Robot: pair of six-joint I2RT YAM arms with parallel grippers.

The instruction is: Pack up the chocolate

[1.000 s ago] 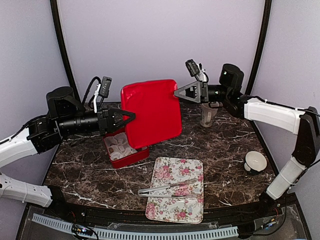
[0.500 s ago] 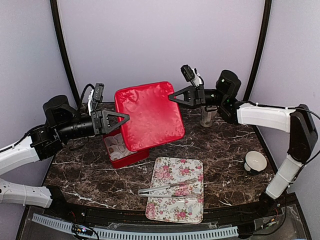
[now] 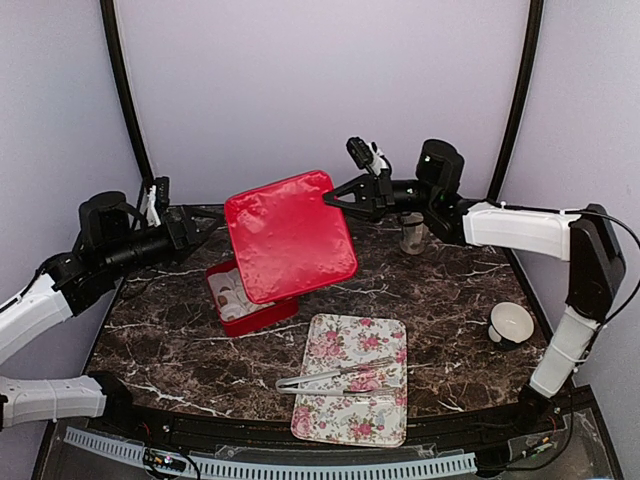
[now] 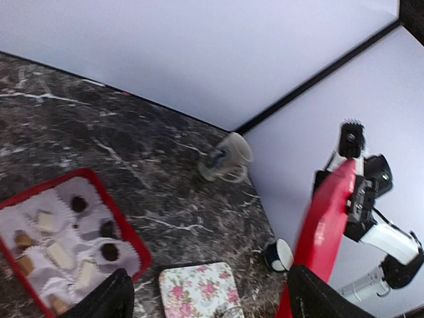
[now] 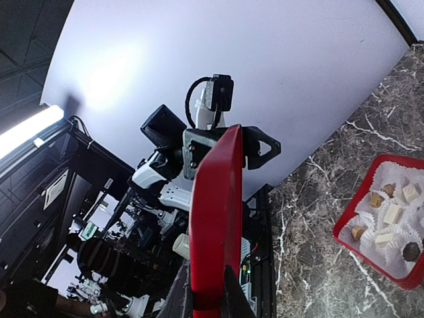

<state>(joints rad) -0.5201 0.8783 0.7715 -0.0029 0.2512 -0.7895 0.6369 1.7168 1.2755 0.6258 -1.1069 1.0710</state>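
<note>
Next, my right gripper lowers to the left in the top view and releases the lid on the red box [image 3: 262, 316] [image 5: 389, 220], which lies below the gripper, still uncovered.
The chocolate [image 4: 61, 255], dark and tan pieces in white paper cups, lies in the open red box [image 3: 262, 316] on the marble table. The same pieces [image 5: 392, 213] show at the right of the right wrist view. A red lid [image 3: 288, 235] hangs tilted above the box. My right gripper [image 3: 332, 196] is shut on its far right corner, and the lid's edge [image 5: 215, 218] sits clamped between the fingers. My left gripper [image 3: 200, 222] stands open to the left of the lid, apart from it. In the left wrist view the lid [image 4: 324, 225] is edge-on beside the right finger.
A floral tray [image 3: 372, 410] with metal tongs [image 3: 335, 378] on it lies near the front edge. A glass mug [image 3: 412, 232] stands at the back right, under my right arm. A small white cup [image 3: 512, 322] sits at the far right.
My right gripper closed on the lid's far corner. My left gripper then let go, opened and drew back to the left. The lid tipped flatter over the box.
</note>
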